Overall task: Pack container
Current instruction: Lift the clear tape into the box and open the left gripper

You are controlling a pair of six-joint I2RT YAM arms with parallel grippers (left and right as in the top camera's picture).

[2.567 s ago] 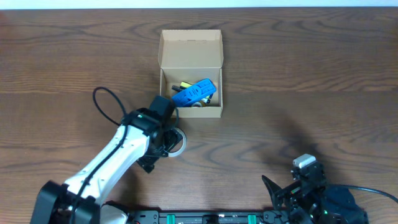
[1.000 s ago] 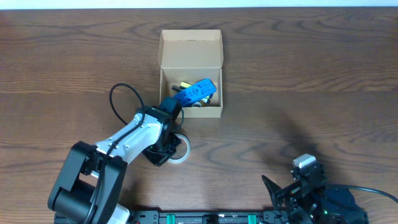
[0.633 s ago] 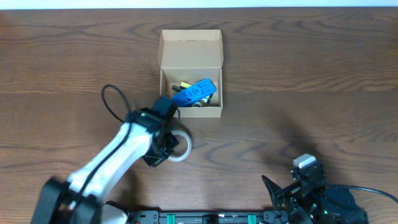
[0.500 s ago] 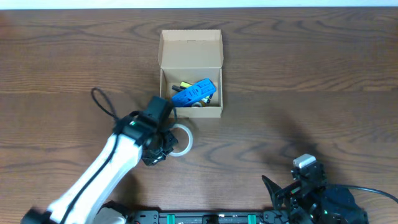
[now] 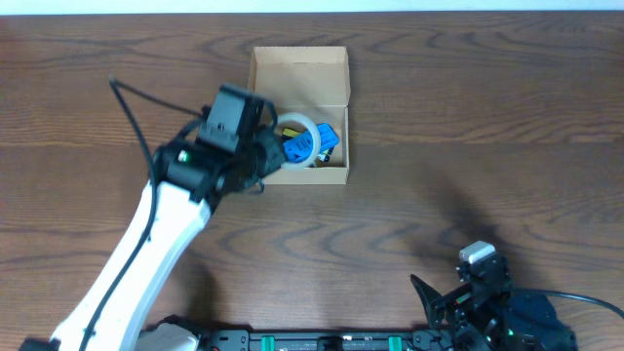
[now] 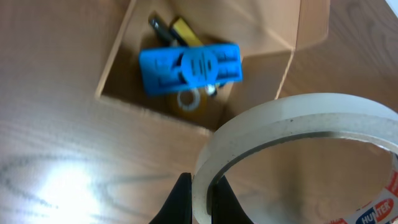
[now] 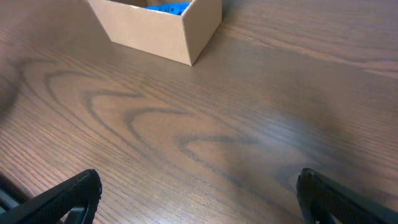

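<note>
My left gripper carries the tape roll away from my base and down into the box next, over the blue flat object [image 5: 310, 143] [image 6: 190, 68].
The container [image 5: 298, 78] is a tan cardboard box standing open in the middle of the table, also in the left wrist view [image 6: 273, 37] and the right wrist view [image 7: 155, 28]. Inside lie a blue flat object [image 6: 189, 65], a yellow and black pen [image 6: 181, 30] and a small tape roll [image 6: 188, 102]. My left gripper [image 6: 201, 188] is shut on the rim of a large white tape roll [image 6: 280, 121]. In the overhead view this roll [image 5: 300, 138] hangs over the box's front half, beside the left gripper [image 5: 271, 148]. My right gripper [image 7: 199, 205] stands wide open and empty near the table's front edge.
The right arm [image 5: 483, 297] rests at the front right, far from the box. A black cable [image 5: 136, 102] loops up from the left arm. Bare wood surrounds the box on all sides.
My left gripper has lifted the large tape roll off the table in front of the box and carried it back over the box. The right arm has not moved.
</note>
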